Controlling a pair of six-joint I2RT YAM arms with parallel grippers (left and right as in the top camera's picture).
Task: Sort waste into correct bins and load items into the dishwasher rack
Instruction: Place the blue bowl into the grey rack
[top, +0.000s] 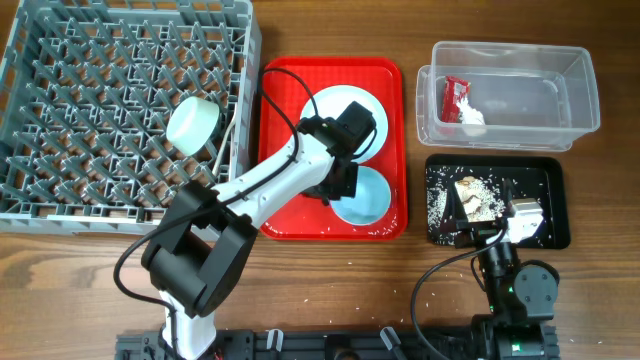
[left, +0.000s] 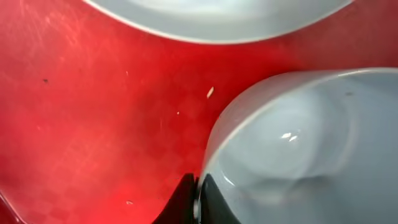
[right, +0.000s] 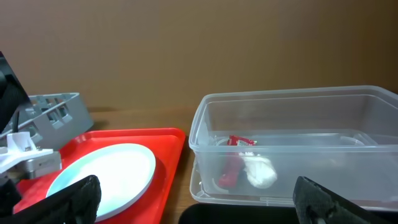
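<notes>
The rack's empty wires lie left of my left gripper in the overhead view, so next I need to lift the bowl (top: 366, 196) across, tilt and lower it there to release.
My left gripper (top: 335, 188) is shut on the rim of a pale blue-green bowl (top: 366, 196) on the red serving tray (top: 290, 215). The left wrist view shows the jaws (left: 198, 198) pinching that bowl's (left: 298, 143) rim. The pale blue plate (top: 362, 112) lies behind it on the same tray, and shows in the left wrist view (left: 217, 18) and the right wrist view (right: 106, 171). A white cup (top: 193, 122) sits in the grey dishwasher rack (top: 60, 60). My right gripper (top: 490, 222) is open and empty over the black tray (top: 555, 190) of food scraps (top: 478, 198). The clear tub (top: 575, 70) holds the red wrapper (top: 455, 95) and white tissue (top: 472, 116).
A thin white utensil (top: 226, 135) leans inside the rack's right wall. Crumbs lie scattered on the wooden table (top: 330, 290) in front of the red tray. In the right wrist view the open fingers (right: 199, 211) face the clear tub (right: 286, 118), with the wrapper (right: 233, 163) and tissue (right: 260, 171) inside.
</notes>
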